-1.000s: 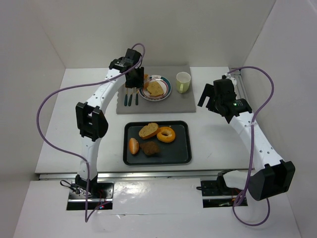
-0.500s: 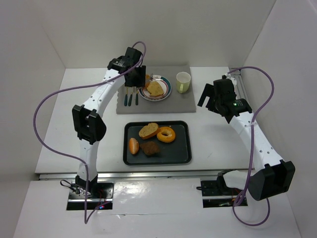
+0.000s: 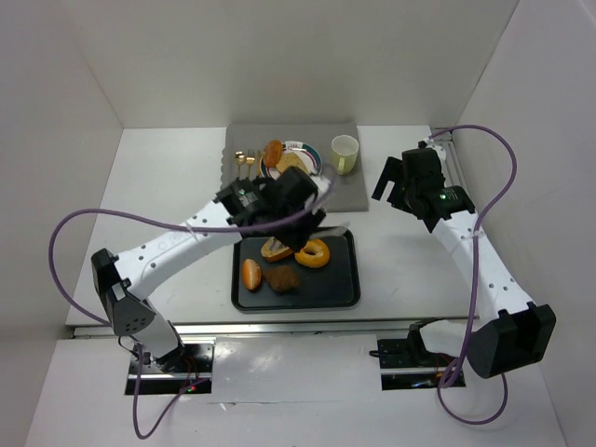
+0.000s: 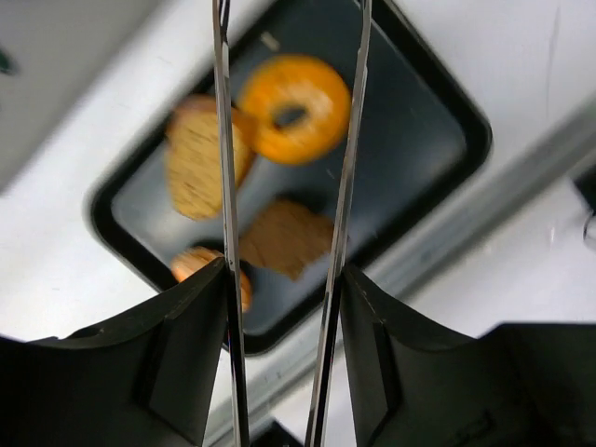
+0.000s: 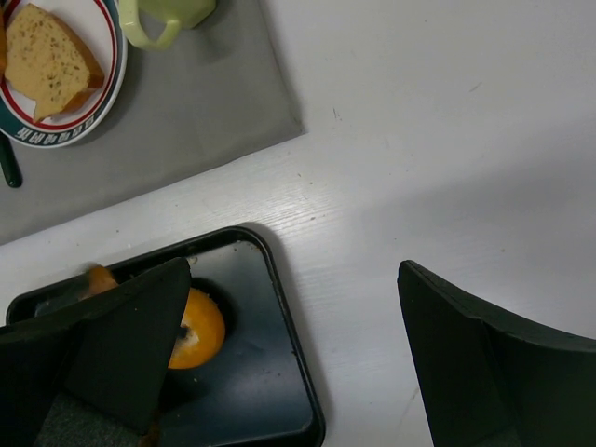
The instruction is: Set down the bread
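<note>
The bagel is below and back from my left gripper, so next I need to lower the gripper back over the orange bagel (image 3: 315, 253) (image 4: 296, 107) and close the metal tongs, which are still empty.
My left gripper (image 3: 300, 221) hangs over the black tray (image 3: 341, 281), shut on metal tongs (image 4: 346, 140) whose two blades run up out of the left wrist view. Below the blades on the tray (image 4: 424, 140) lie an oval bread slice (image 4: 197, 158), an orange bagel (image 4: 296, 107), a lumpy brown piece of food (image 4: 284, 240) and a small roll (image 4: 191, 265). Nothing sits between the blades. The plate (image 3: 314, 152) on the grey mat holds a bread slice (image 3: 293, 164) and an orange roll (image 3: 273, 152). My right gripper (image 3: 396, 182) stands open and empty, right of the tray.
A pale green cup (image 3: 345, 154) stands on the mat (image 3: 349, 191) right of the plate. Cutlery (image 3: 242, 158) lies left of the plate, partly under my left arm. White walls close in the table on three sides.
My left arm has swung from the plate at the back to over the tray, carrying the tongs. The orange roll on the plate is now uncovered. The right arm has not moved.
</note>
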Available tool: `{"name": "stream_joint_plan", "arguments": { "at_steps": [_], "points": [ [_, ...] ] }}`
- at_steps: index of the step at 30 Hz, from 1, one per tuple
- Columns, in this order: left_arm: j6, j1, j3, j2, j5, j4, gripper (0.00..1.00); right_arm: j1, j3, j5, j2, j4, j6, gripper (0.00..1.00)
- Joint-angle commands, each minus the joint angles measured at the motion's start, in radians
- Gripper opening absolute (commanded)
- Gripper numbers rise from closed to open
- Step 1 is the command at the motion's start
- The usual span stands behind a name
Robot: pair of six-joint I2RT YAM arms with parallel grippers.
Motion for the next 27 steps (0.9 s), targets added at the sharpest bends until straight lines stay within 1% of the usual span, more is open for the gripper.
{"name": "stream_joint_plan", "arguments": {
  "at_steps": [1,3,7,13,18,23,27],
  "points": [
    [0.044,-0.096,-0.063,-0.014,-0.019,-0.024,0.61,-0.005,0.008,-0.002,-0.034,0.02,-0.005,0.99],
    [0.054,-0.16,-0.081,-0.003,-0.057,-0.038,0.61,-0.005,0.008,-0.011,-0.034,0.02,-0.005,0.99],
    [0.074,-0.219,-0.092,0.047,-0.128,-0.105,0.61,-0.005,0.008,-0.011,-0.034,0.02,-0.005,0.99],
    [0.074,-0.233,-0.115,0.06,-0.195,-0.116,0.62,-0.005,0.008,-0.011,-0.054,0.02,-0.005,0.99],
    [0.05,-0.233,-0.124,0.095,-0.206,-0.143,0.6,-0.005,-0.001,-0.02,-0.044,0.02,-0.005,0.99],
    [0.05,-0.233,-0.137,0.095,-0.117,-0.163,0.56,-0.005,0.008,-0.02,-0.035,0.02,-0.014,0.99],
    [0.05,-0.233,-0.166,0.095,-0.117,-0.153,0.56,-0.005,0.008,-0.02,-0.035,0.02,-0.014,0.99]
  ]
}}
